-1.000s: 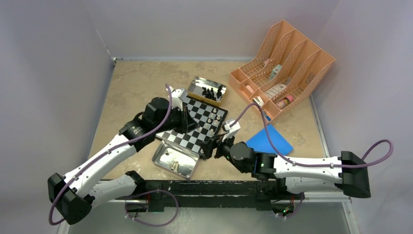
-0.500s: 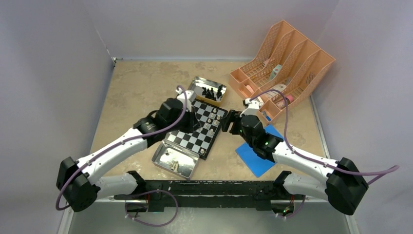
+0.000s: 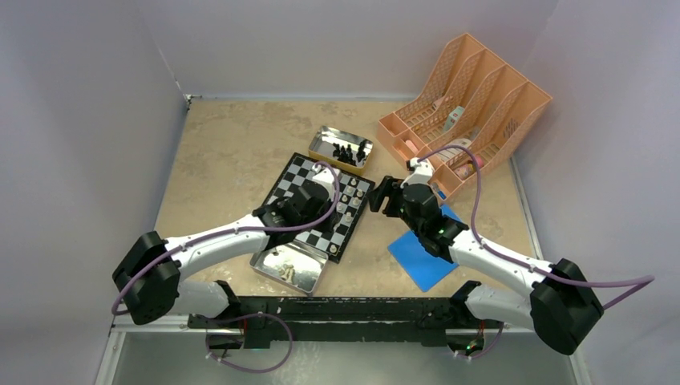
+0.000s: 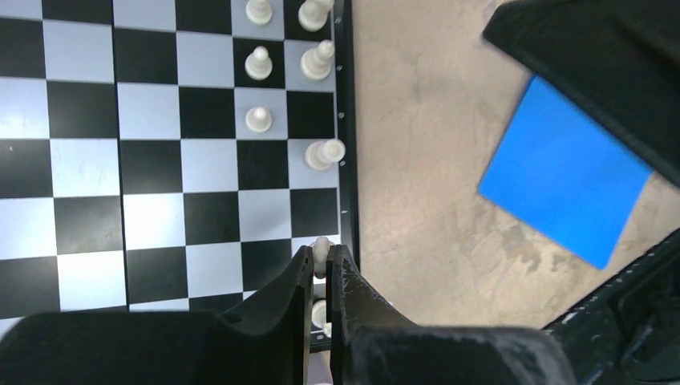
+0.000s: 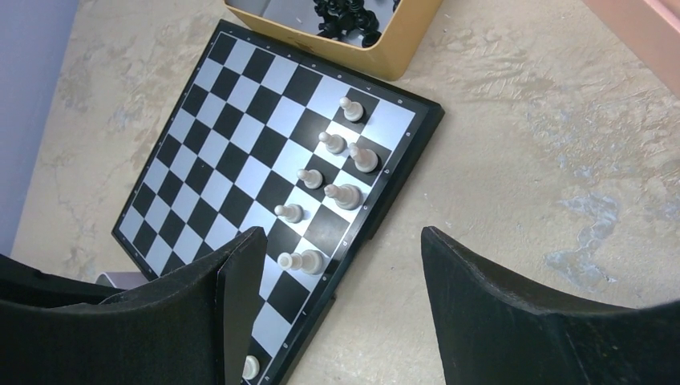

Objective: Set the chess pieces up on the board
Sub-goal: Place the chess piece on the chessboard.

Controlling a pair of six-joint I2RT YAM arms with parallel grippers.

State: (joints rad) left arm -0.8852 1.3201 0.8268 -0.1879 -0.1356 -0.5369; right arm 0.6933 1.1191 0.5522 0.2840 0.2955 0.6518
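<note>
My left gripper lowers onto the board's light edge square [image 4: 300, 245] beside the corner piece next and releases the white piece there, since that square still stands empty.
The board [image 3: 290, 172] lies mid-table, also seen in the left wrist view [image 4: 152, 160] and the right wrist view [image 5: 208, 152]. Several cream-white chess pieces [image 5: 343, 195] stand in two files along its right edge [image 4: 258, 119]. My left gripper [image 4: 321, 255] is shut on one white piece [image 4: 321, 246] over a square at that edge; I cannot tell whether the piece touches the board. From above, the left gripper [image 3: 329, 210] hangs over the board's right half. My right gripper [image 3: 383, 196] stands open and empty just right of the board [image 5: 343, 233]. Black pieces [image 3: 346, 151] sit in a tin.
The tin [image 3: 325, 138] with the black pieces stands behind the board. A second tin [image 3: 265, 250] with white pieces lies at the board's front. A blue flat square [image 3: 423, 258] lies partly under the right arm, and an orange file rack [image 3: 465, 104] stands at back right.
The left arm came down toward the board's near right edge, jaws staying shut. The right arm rose from the board's front corner to its right side, still open.
</note>
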